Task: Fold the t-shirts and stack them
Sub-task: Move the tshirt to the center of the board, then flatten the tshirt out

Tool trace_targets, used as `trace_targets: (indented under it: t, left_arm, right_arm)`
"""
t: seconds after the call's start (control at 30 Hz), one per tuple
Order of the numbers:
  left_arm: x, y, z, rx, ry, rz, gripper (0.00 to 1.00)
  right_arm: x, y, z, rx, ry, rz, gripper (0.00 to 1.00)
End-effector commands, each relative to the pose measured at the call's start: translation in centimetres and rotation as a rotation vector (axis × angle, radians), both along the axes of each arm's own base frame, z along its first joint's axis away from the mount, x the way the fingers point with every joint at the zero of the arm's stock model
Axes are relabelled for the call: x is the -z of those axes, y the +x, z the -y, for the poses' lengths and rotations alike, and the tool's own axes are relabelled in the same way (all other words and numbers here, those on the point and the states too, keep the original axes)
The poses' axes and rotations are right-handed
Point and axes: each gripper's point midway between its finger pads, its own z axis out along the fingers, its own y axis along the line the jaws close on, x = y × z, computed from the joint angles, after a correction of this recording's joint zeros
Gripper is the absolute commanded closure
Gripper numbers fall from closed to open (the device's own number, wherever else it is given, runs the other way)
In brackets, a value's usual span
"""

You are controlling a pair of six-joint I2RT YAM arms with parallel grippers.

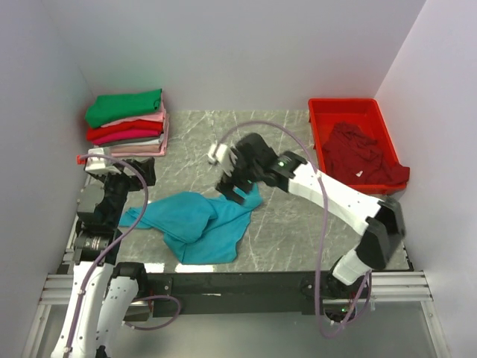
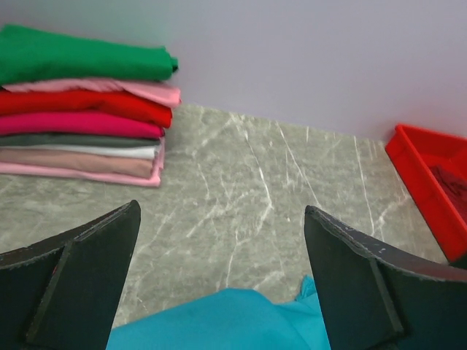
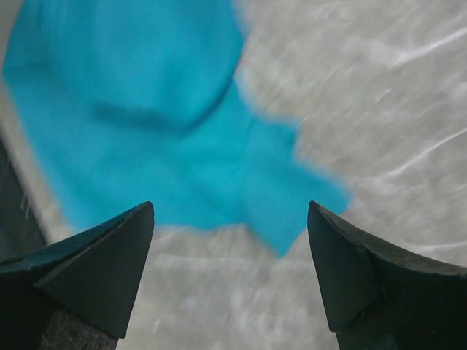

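My left gripper tilts down next and lowers to the right in the top view onto the teal shirt's middle (image 1: 203,222), where a fold overlaps.
A teal-blue t-shirt (image 1: 197,227) lies crumpled on the marble table (image 1: 298,216), left of centre. My right gripper (image 1: 232,192) hangs open just above its upper right corner, holding nothing. In the right wrist view the teal cloth (image 3: 146,109) lies beyond the spread fingers of that gripper (image 3: 230,208), blurred. My left gripper (image 1: 141,173) is open at the left, with the teal shirt's edge (image 2: 219,321) below its jaws (image 2: 221,208). Several folded t-shirts form a stack (image 1: 127,123) at the back left, green on top. A dark maroon t-shirt (image 1: 361,153) lies bunched in the tray.
The red plastic tray (image 1: 346,104) stands at the back right against the wall; its corner (image 2: 423,168) shows in the left wrist view, as does the folded stack (image 2: 80,102). White walls close the table on three sides.
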Motion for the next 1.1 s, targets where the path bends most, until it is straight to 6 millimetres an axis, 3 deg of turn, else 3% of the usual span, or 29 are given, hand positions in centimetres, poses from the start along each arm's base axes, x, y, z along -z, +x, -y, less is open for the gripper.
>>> trace_targets:
  t: [0.0, 0.1, 0.13, 0.27, 0.47, 0.53, 0.7, 0.77, 0.87, 1.07]
  left_arm:
    - [0.9, 1.3, 1.6, 0.081, -0.03, -0.048, 0.01]
    - [3.7, 1.6, 4.5, 0.231, -0.104, -0.191, 0.01]
    - [4.5, 1.2, 6.0, 0.311, -0.132, -0.238, 0.0]
    - [7.3, 0.1, 9.1, 0.467, -0.263, -0.393, 0.02]
    - [10.2, -0.5, 11.7, 0.512, -0.194, -0.543, 0.06]
    - [12.1, -0.5, 12.4, 0.511, -0.171, -0.626, 0.09]
    - [15.8, -1.1, 15.9, 0.519, -0.035, -0.771, 0.13]
    - [16.5, -1.7, 17.2, 0.538, 0.02, -0.81, 0.2]
    - [18.8, -1.9, 17.8, 0.505, 0.124, -0.885, 0.25]
    - [20.4, -2.6, 18.6, 0.493, 0.224, -0.942, 0.25]
  right_arm:
    - [-0.6, -2.3, 2.1, -0.13, 0.078, 0.01, 0.08]
    - [2.1, -1.1, 4.8, -0.014, 0.075, -0.096, 0.09]
    - [3.3, 0.4, 6.2, 0.059, 0.07, -0.145, 0.09]
    - [6.6, 3.2, 8.1, 0.227, 0.07, -0.279, 0.14]
    - [8.8, 6.9, 8.5, 0.347, 0.127, -0.433, 0.16]
    - [9.2, 8.4, 8.9, 0.377, 0.14, -0.463, 0.16]
    - [10.6, 9.1, 9.1, 0.391, 0.144, -0.528, 0.17]
    - [11.2, 9.2, 9.2, 0.4, 0.137, -0.549, 0.17]
    - [12.3, 9.3, 9.0, 0.409, 0.128, -0.584, 0.17]
    - [14.1, 10.1, 9.0, 0.448, 0.097, -0.628, 0.19]
